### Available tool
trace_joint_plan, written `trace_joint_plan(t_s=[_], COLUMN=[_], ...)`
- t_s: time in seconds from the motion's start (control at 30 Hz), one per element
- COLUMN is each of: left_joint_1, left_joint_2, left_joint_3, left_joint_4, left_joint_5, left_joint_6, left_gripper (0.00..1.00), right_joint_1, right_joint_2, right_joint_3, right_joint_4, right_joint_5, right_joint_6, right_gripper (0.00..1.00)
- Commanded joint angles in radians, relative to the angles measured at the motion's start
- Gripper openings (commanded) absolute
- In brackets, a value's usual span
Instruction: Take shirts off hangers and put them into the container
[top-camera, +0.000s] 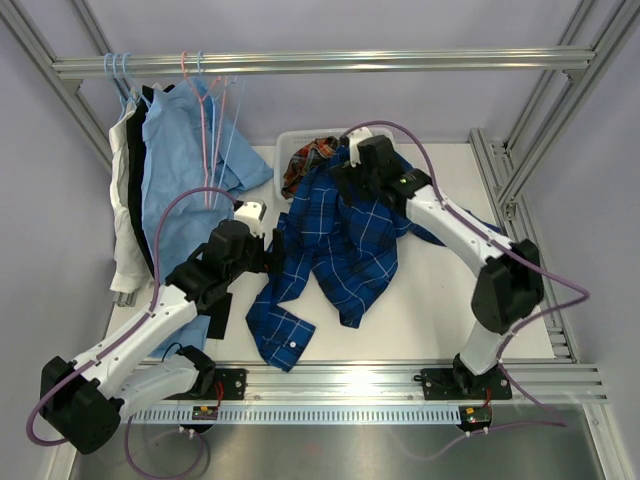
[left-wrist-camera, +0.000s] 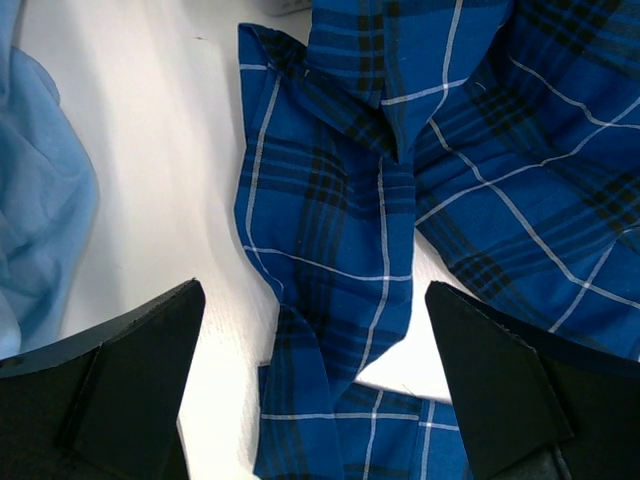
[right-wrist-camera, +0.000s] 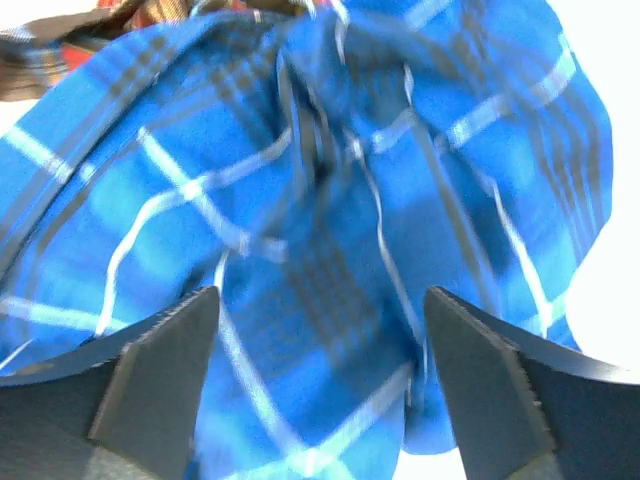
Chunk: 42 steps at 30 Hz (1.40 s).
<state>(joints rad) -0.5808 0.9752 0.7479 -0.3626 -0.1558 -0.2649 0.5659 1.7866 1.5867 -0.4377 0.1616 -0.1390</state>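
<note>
My right gripper draws back and lowers onto the cloth of the blue shirt's wide near part next. That part lies back and below, still outside the container (top-camera: 290, 145).
A dark blue shirt (top-camera: 340, 240) with thin light checks lies crumpled on the white table, its upper end draped over the white container (top-camera: 290, 145) at the back. A red-orange plaid shirt (top-camera: 305, 160) lies inside the container. My right gripper (top-camera: 345, 180) hovers open just above the blue shirt (right-wrist-camera: 300, 220), with cloth below its fingers (right-wrist-camera: 160, 370) and none pinched. My left gripper (top-camera: 272, 250) stands open over a sleeve of the shirt (left-wrist-camera: 340, 230). Light blue (top-camera: 185, 170), black (top-camera: 138, 190) and white (top-camera: 125, 230) shirts hang on hangers (top-camera: 205, 110) at the back left.
The hanging rail (top-camera: 350, 62) spans the back, carried by aluminium posts on both sides. Pale blue hangers (top-camera: 118, 70) hook over its left end. The hanging light blue shirt (left-wrist-camera: 40, 220) is close to my left gripper's left side. A metal rail (top-camera: 400, 380) runs along the near edge.
</note>
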Motion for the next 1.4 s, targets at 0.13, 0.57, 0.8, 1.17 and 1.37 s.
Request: trace_joint_plan(t_s=[0.13,0.57,0.8,1.17,1.37], left_joint_1=[-0.007,-0.011,-0.011,-0.011,-0.011], left_joint_2=[0.034,0.057,0.046,0.016,0.005], left_joint_3=[0.054,0.058,0.044,0.022,0.021], left_joint_4=[0.037,0.022,0.013,-0.007,-0.013], left_joint_5=[0.048,0.044,0.027,-0.002,-0.021], left_joint_6=[-0.106,-0.103,-0.097,-0.080,-0.066], left_gripper=[0.99,0.99,0.99,0.99,0.99], right_joint_1=[0.012,0.014,0.014,0.014,0.014], right_joint_2=[-0.300,-0.325,-0.139,-0.268,-0.219], right_joint_3=[-0.325,-0.711,-0.705,-0.515,-0.213], right_joint_4=[0.062,0.206,0.292,0.136,0.126], right_joint_5=[-0.052,-0.148,-0.157,-0.154,-0.056], right_joint_6=[0.321,0.512,0.509,0.322,0.031], right_gripper=[0.99,0.99,0.86,0.00,0.00])
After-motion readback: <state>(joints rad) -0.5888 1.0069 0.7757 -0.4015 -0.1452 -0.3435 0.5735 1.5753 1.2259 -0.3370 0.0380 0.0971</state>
